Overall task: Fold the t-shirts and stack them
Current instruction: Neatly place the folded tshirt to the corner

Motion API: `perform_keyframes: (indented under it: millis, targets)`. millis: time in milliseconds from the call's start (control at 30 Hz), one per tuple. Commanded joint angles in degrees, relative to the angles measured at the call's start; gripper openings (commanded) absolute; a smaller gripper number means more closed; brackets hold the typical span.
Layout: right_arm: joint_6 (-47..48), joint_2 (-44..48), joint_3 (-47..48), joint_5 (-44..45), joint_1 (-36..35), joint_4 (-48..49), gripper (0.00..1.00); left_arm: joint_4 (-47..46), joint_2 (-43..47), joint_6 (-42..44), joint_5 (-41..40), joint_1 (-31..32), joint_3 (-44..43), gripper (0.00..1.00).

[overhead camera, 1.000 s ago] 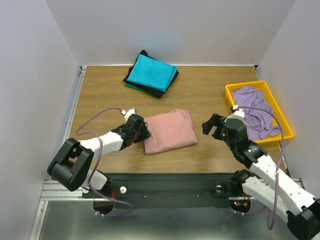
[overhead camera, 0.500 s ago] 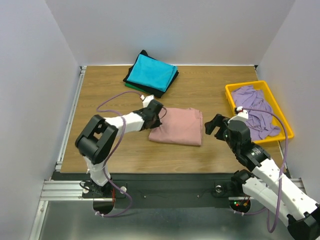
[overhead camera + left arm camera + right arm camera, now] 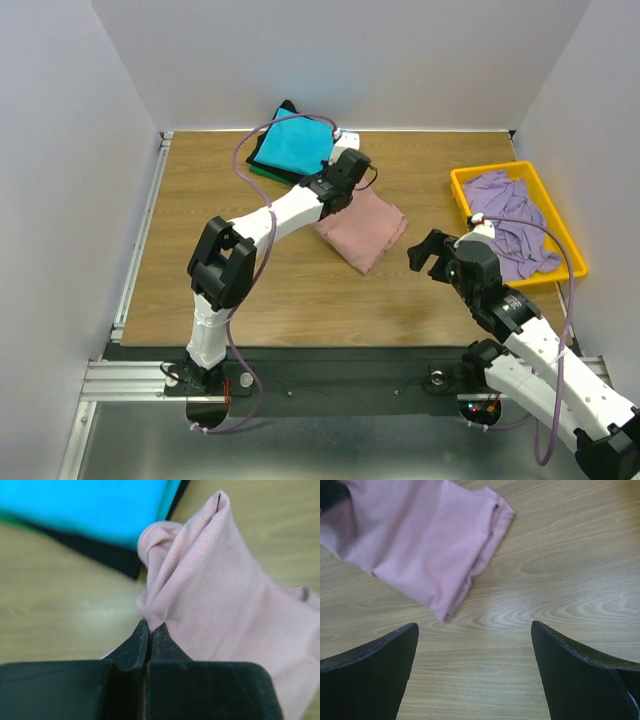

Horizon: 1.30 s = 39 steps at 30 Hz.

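Note:
My left gripper is to go up, outward and to the left in the top view, then go down to let go over the turquoise t-shirt point(image 3: 300, 143) point(image 3: 85, 510), because the pink one is folded.
A folded dusty-pink t-shirt point(image 3: 365, 228) lies mid-table, its far corner lifted. My left gripper point(image 3: 347, 172) is shut on that corner; in the left wrist view the pink cloth point(image 3: 210, 580) bunches up out of the pinched fingertips point(image 3: 150, 627). Just beyond it sits a stack with a turquoise t-shirt point(image 3: 300, 143) on top, over a black one point(image 3: 318, 185) and a green edge point(image 3: 258, 171). My right gripper point(image 3: 428, 252) hangs open over bare wood to the right of the pink shirt point(image 3: 420, 540), holding nothing. A crumpled lavender t-shirt point(image 3: 510, 220) lies in the tray.
The yellow plastic tray point(image 3: 462, 186) stands at the right edge of the wooden table point(image 3: 200, 200). White walls enclose the table on three sides. The left arm's cable point(image 3: 262, 137) loops over the stack.
My left gripper closed on the pink shirt's edge and dragged it from the near-left middle toward the far stack, turning it. The right gripper barely moved.

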<state>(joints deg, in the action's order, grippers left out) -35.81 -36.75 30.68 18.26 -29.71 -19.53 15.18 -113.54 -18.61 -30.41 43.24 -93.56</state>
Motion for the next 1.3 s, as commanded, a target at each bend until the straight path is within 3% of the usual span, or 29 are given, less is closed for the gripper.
perform_keyframes:
  millis: [0, 133, 400, 733, 867, 1033, 1267]
  targets:
    - [0.48, -0.25, 2.20, 2.04, -0.34, 0.28, 1.00, -4.10, -1.95, 15.52, -6.32, -0.18, -9.07, 0.00]
    - [0.66, -0.86, 2.28, 3.18, -0.26, 0.28, 1.00, -5.51, -7.03, 22.20, -14.12, -0.35, -16.71, 0.00]
    - [1.01, -2.44, 2.02, 6.17, -0.26, 0.19, 1.00, -5.24, -14.43, 25.37, -13.36, -4.48, -35.27, 0.00]
    - [0.13, -3.68, 2.37, 9.33, -0.26, 0.19, 1.00, -14.47, -16.97, 23.53, -0.53, -10.99, -43.09, 0.00]
    - [0.04, -3.33, 2.11, 9.95, -0.26, 0.11, 1.00, -13.86, -18.04, 24.59, -1.93, -11.08, -47.85, 0.00]
    - [-0.22, -3.59, 2.28, 10.04, -0.26, 0.19, 1.00, -14.92, -13.47, 22.74, -0.01, -11.16, -43.47, 0.00]
    - [-0.49, -3.76, 2.28, 10.39, -0.26, 0.19, 1.00, -16.66, -13.99, 23.01, -2.37, -11.51, -46.54, 0.00]
